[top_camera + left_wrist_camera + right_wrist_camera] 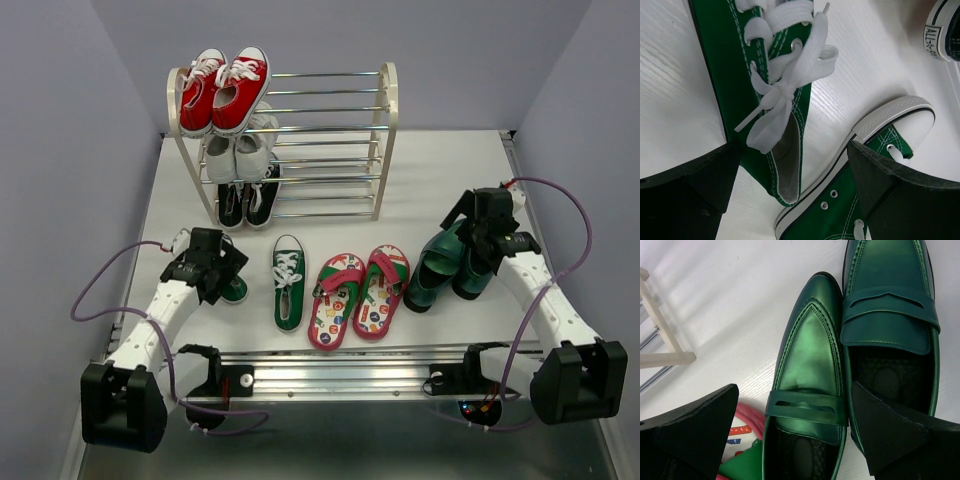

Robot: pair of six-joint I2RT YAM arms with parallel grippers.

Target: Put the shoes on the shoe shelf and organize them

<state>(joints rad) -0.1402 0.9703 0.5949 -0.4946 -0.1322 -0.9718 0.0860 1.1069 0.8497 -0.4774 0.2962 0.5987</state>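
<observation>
My left gripper lowers spread fingers onto the sneaker's collar and closes next, since the ankle opening of the half-hidden green sneaker lies below, between them.
Two green canvas sneakers with white laces lie on the white table: one (288, 282) apart in the middle, the other (236, 291) mostly hidden under my left gripper (213, 268). In the left wrist view that gripper (794, 149) is open above both sneakers (725, 60) (840, 200), touching neither. The red-strapped flip-flops (340, 300) (382, 290) lie side by side. My right gripper (490, 235) hovers open over the glossy dark-green loafers (440, 265); its jaws (794, 389) straddle the left loafer (810, 350), beside the right one (890, 305). The shoe shelf (388, 110) stands at the back.
Red sneakers (225, 90) fill the left of the shelf's top tier, white sneakers (240, 155) sit below them and black ones (248, 200) lowest. The right half of each tier holds only bare rods. A flip-flop strap (747, 427) lies near the right gripper's left finger.
</observation>
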